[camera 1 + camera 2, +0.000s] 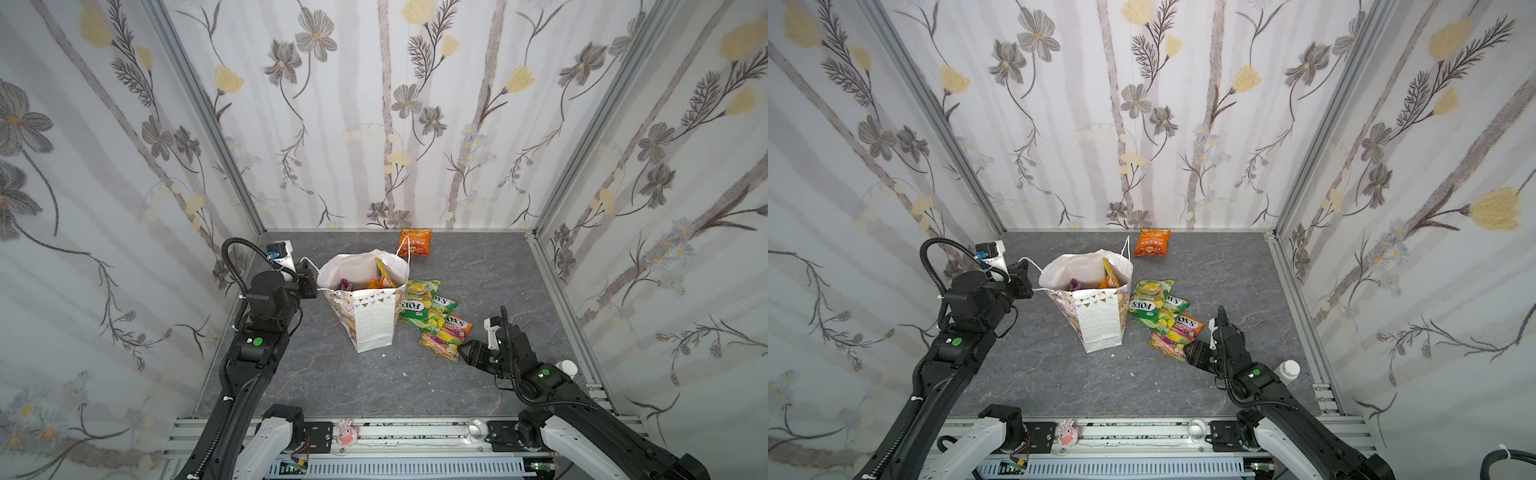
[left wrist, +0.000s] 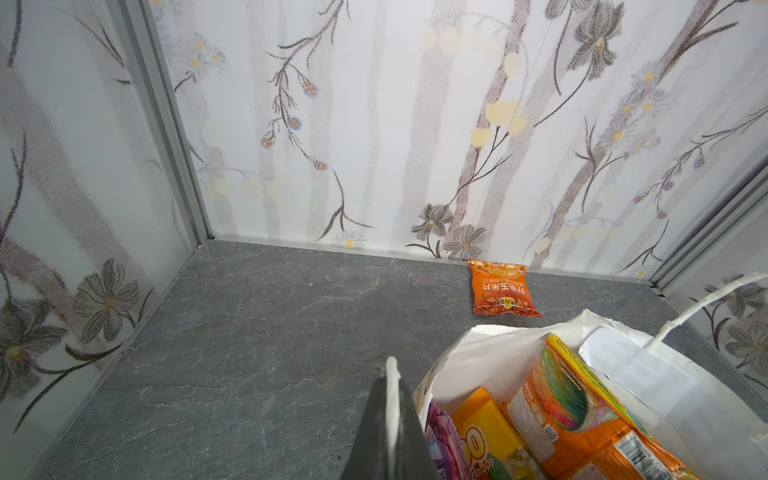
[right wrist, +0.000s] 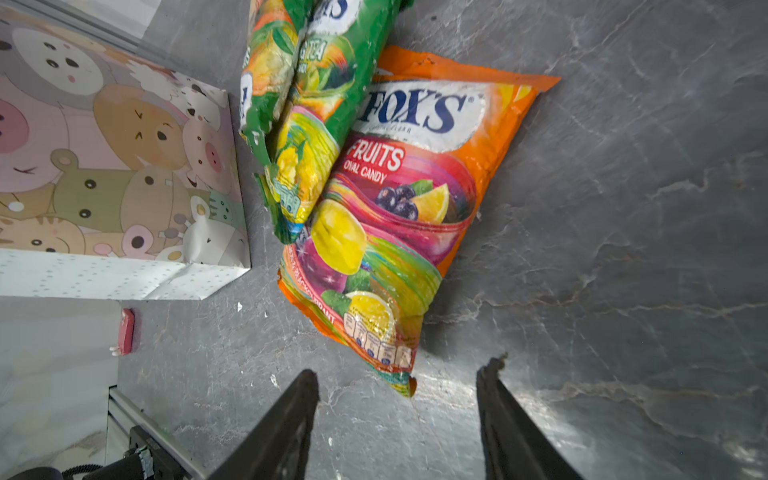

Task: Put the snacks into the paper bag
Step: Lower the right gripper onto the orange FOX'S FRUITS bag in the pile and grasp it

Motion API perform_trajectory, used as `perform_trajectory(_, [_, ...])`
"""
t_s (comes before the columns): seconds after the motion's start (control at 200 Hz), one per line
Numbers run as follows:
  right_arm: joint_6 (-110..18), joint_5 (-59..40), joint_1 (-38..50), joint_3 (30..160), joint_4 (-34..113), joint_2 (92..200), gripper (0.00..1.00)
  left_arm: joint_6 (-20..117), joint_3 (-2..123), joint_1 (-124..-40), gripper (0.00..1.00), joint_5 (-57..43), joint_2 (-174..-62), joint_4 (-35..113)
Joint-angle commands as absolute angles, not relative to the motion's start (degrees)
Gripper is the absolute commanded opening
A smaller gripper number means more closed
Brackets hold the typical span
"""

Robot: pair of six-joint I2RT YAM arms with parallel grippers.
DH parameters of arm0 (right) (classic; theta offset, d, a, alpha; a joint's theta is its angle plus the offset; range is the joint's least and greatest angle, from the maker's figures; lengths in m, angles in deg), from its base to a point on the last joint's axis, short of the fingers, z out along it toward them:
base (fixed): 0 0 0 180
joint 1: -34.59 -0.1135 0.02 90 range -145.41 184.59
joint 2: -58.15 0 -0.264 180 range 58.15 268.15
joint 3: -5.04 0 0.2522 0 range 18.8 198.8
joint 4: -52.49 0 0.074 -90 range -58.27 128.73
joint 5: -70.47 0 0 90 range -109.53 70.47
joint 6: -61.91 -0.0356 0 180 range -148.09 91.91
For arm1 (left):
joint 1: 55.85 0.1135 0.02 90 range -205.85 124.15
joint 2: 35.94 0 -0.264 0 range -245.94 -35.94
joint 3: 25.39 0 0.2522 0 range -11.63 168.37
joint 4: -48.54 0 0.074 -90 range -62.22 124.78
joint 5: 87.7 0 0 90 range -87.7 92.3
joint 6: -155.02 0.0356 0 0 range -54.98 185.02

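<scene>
My right gripper needs to come down onto the near corner of the orange FOX'S Fruits packet, because that corner of the packet sticks out clear of the green snacks that overlap.
The paper bag stands upright mid-table with its mouth open. My left gripper is shut on the bag's white cord handle at its left rim. Inside the bag are orange packets and a purple-pink one. To the right of the bag lie two green FOX'S snacks, overlapping an orange FOX'S Fruits packet. My right gripper is open, low over the table, at the near corner of that packet. Another orange packet lies by the back wall.
Flowered walls close in the grey table on three sides. A small flat red-pink object lies at the table's left edge. A pink figure sits on the front rail. A white bottle stands by the right arm.
</scene>
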State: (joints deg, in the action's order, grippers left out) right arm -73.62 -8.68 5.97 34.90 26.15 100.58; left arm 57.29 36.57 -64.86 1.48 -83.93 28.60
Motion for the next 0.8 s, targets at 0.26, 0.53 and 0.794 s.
perform_trajectory(0.26, [-74.05, -9.44, 3.77, 33.14, 31.45, 100.57, 0.61, 56.93, 36.67, -64.79, 0.00, -0.07, -83.84, 30.36])
perform_trajectory(0.53, [-72.70, -11.44, 1.86, 32.73, 36.18, 106.43, 0.61, 56.15, 36.52, -64.81, 0.00, -2.47, -84.74, 30.90])
perform_trajectory(0.794, [-72.96, -12.10, 0.20, 31.44, 41.02, 109.79, 0.60, 55.86, 36.51, -64.81, 0.00, -3.24, -84.13, 31.05])
